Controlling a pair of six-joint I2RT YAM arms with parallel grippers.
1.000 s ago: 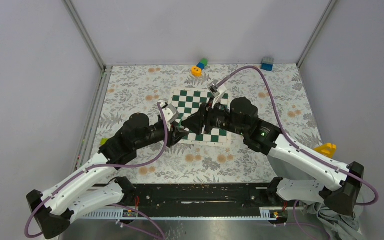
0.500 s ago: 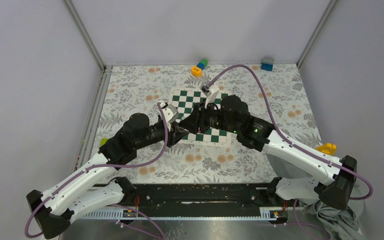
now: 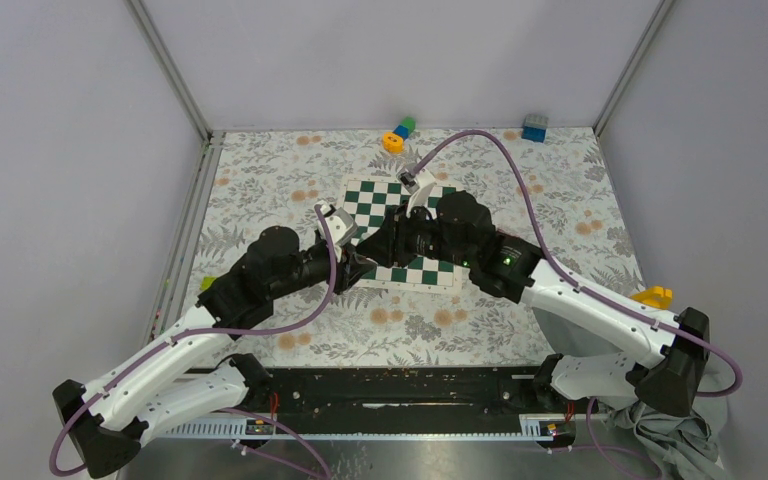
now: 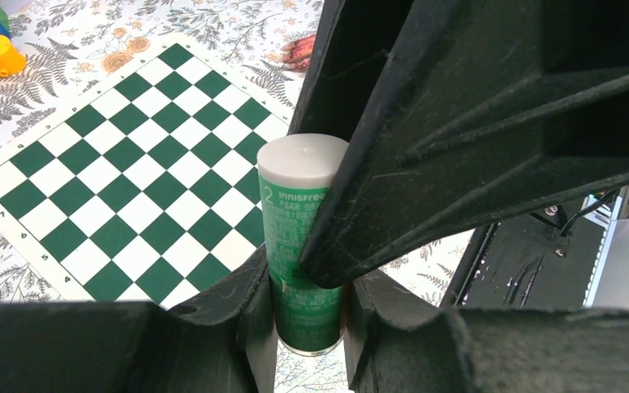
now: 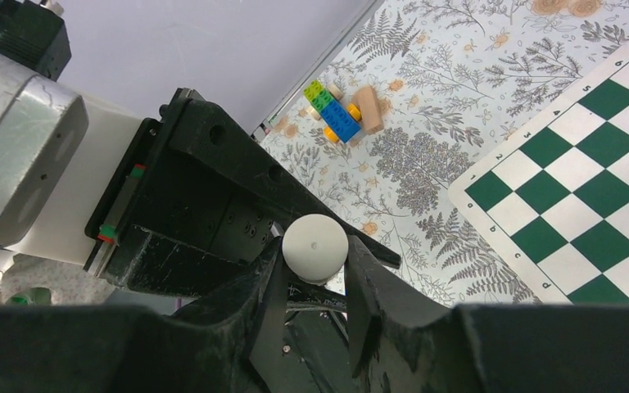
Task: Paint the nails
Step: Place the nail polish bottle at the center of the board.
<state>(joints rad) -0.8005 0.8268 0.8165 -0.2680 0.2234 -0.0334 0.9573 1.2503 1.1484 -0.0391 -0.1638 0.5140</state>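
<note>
The robot will next swing its right gripper over to its right in the top view, lower the bottle to the tabletop by the chessboard's nail-side edge below, and let go of it.
My left gripper (image 4: 309, 280) is shut on a green bottle (image 4: 291, 221) with a white cap (image 4: 299, 160), held above the chessboard (image 4: 131, 164). My right gripper (image 5: 315, 260) has a finger on each side of that cap (image 5: 315, 239), shut on it. One of its black fingers (image 4: 459, 123) covers the bottle's right side. In the top view the two grippers meet at the board's near left part (image 3: 368, 252). A small reddish-pink patch (image 4: 299, 51) peeks out past the board's far corner; it looks like the nails, mostly hidden behind the finger.
A stack of green, blue and yellow bricks (image 3: 398, 132) and a blue block (image 3: 534, 127) lie by the back wall. A yellow object (image 3: 652, 297) sits at the right edge. Grey cloth (image 3: 675, 440) lies by the right arm's base.
My right arm has moved left toward the left gripper, and its fingers have closed in on the bottle's cap. The left arm and the bottle have stayed put.
</note>
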